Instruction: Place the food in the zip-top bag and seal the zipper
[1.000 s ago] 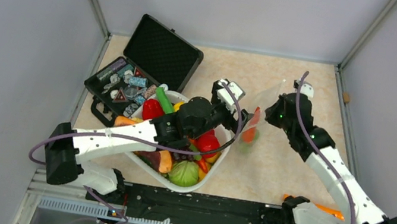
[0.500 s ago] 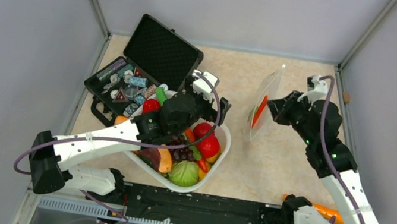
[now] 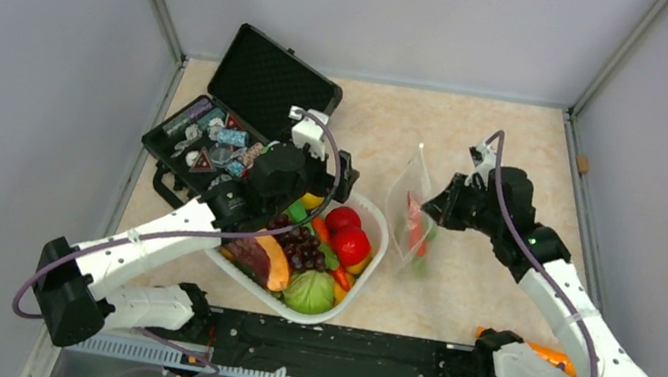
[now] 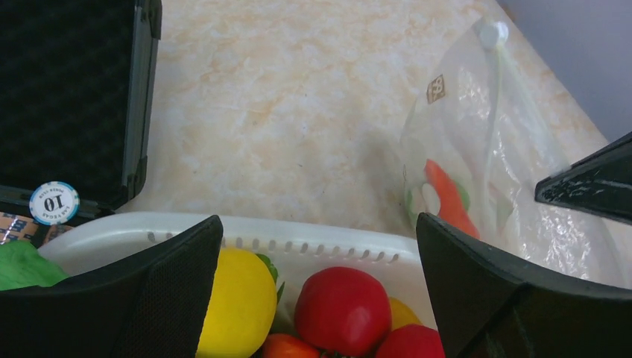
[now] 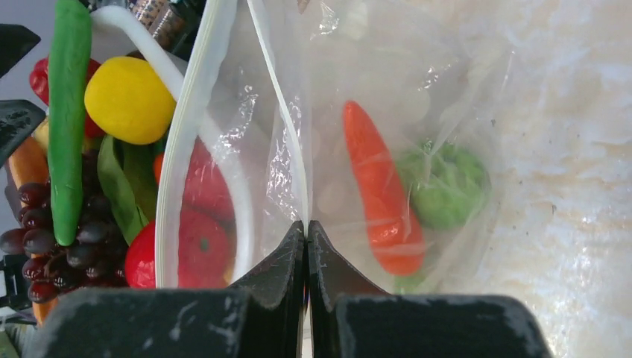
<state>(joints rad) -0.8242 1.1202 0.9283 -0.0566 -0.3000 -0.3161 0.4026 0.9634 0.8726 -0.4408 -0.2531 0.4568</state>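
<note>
My left gripper moves down and to its left in the top view around the long green pod (image 5: 68, 112) next, as the pod lies uncovered there.
The clear zip-top bag (image 3: 410, 211) hangs right of the white basket. My right gripper (image 5: 306, 227) is shut on its zipper strip (image 5: 279, 104) at the mouth edge, and the mouth gapes open. Inside lie an orange-red carrot-like piece (image 5: 380, 190) and a small green piece (image 5: 446, 185). My left gripper (image 4: 317, 246) is open and empty above the basket's far end, over a yellow lemon (image 4: 237, 302) and red tomato pieces (image 4: 341, 309). The long green pod (image 5: 68, 112) lies in the basket. The bag also shows in the left wrist view (image 4: 484, 149).
The white oval basket (image 3: 369, 260) holds grapes (image 3: 300, 247), a papaya slice (image 3: 268, 259), a green cabbage (image 3: 311, 291). An open black case (image 3: 270, 87) with small items stands at the back left. An orange object (image 3: 552, 355) lies by the right arm's base.
My left gripper has drawn back left from the bag to over the basket. My right gripper has moved the bag left and toward me; the bag now hangs with its mouth open.
</note>
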